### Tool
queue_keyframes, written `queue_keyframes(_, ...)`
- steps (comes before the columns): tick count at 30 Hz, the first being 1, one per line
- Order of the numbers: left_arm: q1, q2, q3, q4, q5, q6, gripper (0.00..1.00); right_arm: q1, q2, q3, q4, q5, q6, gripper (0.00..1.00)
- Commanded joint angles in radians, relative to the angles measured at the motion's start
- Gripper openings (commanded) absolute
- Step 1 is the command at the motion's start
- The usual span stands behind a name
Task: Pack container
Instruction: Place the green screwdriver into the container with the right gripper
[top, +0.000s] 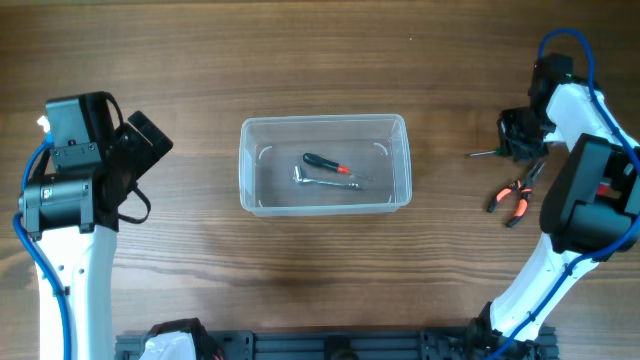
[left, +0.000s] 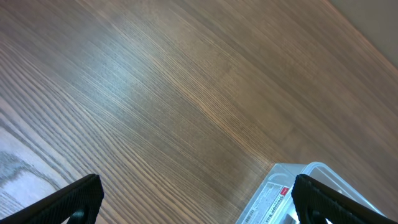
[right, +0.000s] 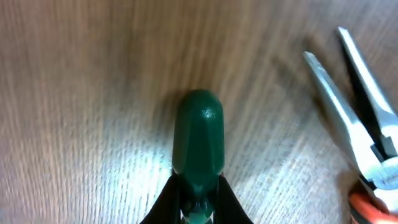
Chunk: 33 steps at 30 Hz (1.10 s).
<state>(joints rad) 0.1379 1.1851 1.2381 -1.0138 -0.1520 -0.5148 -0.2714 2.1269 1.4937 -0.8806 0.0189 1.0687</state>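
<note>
My right gripper will go up over the clear container's rim and then down next to the red-and-black screwdriver (top: 327, 165) to let go, because the other packed tools are there.
The clear plastic container (top: 325, 164) stands at the table's middle, holding a red-and-black screwdriver (top: 327, 165) and a metal wrench (top: 322, 181). Its corner shows in the left wrist view (left: 292, 186). My right gripper (top: 520, 140) at the right is shut on a green-handled screwdriver (right: 199, 134), whose thin shaft (top: 482, 154) points left over the wood. Orange-handled pliers (top: 516, 196) lie just below it and show in the right wrist view (right: 360, 140). My left gripper (left: 199, 199) is open and empty over bare wood, left of the container.
The left arm's body (top: 80, 170) stands at the far left and the right arm's body (top: 590, 200) at the far right. A black rail (top: 330, 345) runs along the front edge.
</note>
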Motion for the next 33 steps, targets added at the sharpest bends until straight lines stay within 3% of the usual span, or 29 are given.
queue_keyframes(1, 0.005, 0.003, 0.0, -0.001, 0.009, -0.014, 1.0, 0.003, 0.029, -0.024, 0.021, -0.117, -0.174, 0.04)
queue_keyframes(3, 0.005, 0.003, 0.0, -0.001, 0.01, -0.014, 1.0, 0.005, 0.027, -0.007, 0.015, -0.189, -0.275, 0.04)
queue_keyframes(5, 0.005, 0.003, 0.0, -0.001, 0.009, -0.014, 1.0, 0.011, 0.015, 0.017, 0.035, -0.277, -0.472, 0.04)
queue_keyframes(11, 0.005, 0.003, 0.0, 0.0, 0.009, -0.014, 1.0, 0.111, -0.188, 0.066, 0.093, -0.227, -0.78, 0.04)
queue_keyframes(14, 0.005, 0.003, 0.0, 0.0, 0.009, -0.014, 1.0, 0.209, -0.329, 0.088, 0.116, -0.159, -0.906, 0.04)
queue_keyframes(18, 0.005, 0.003, 0.0, 0.0, 0.009, -0.014, 1.0, 0.413, -0.457, 0.1, 0.11, -0.123, -1.187, 0.04)
queue_keyframes(21, 0.005, 0.003, 0.0, 0.0, 0.009, -0.014, 1.0, 0.535, -0.468, 0.1, 0.077, -0.157, -1.407, 0.04)
queue_keyframes(24, 0.005, 0.003, 0.0, 0.0, 0.009, -0.014, 1.0, 0.705, -0.448, 0.099, 0.023, -0.209, -1.747, 0.04)
queue_keyframes(28, 0.005, 0.003, 0.0, -0.001, 0.009, -0.014, 1.0, 0.84, -0.402, 0.089, 0.001, -0.254, -2.074, 0.04)
queue_keyframes(30, 0.005, 0.003, 0.0, -0.001, 0.009, -0.014, 1.0, 0.872, -0.351, 0.081, 0.006, -0.27, -2.143, 0.04)
queue_keyframes(33, 0.005, 0.003, 0.0, -0.001, 0.009, -0.014, 1.0, 0.883, -0.261, 0.081, 0.001, -0.323, -2.121, 0.04)
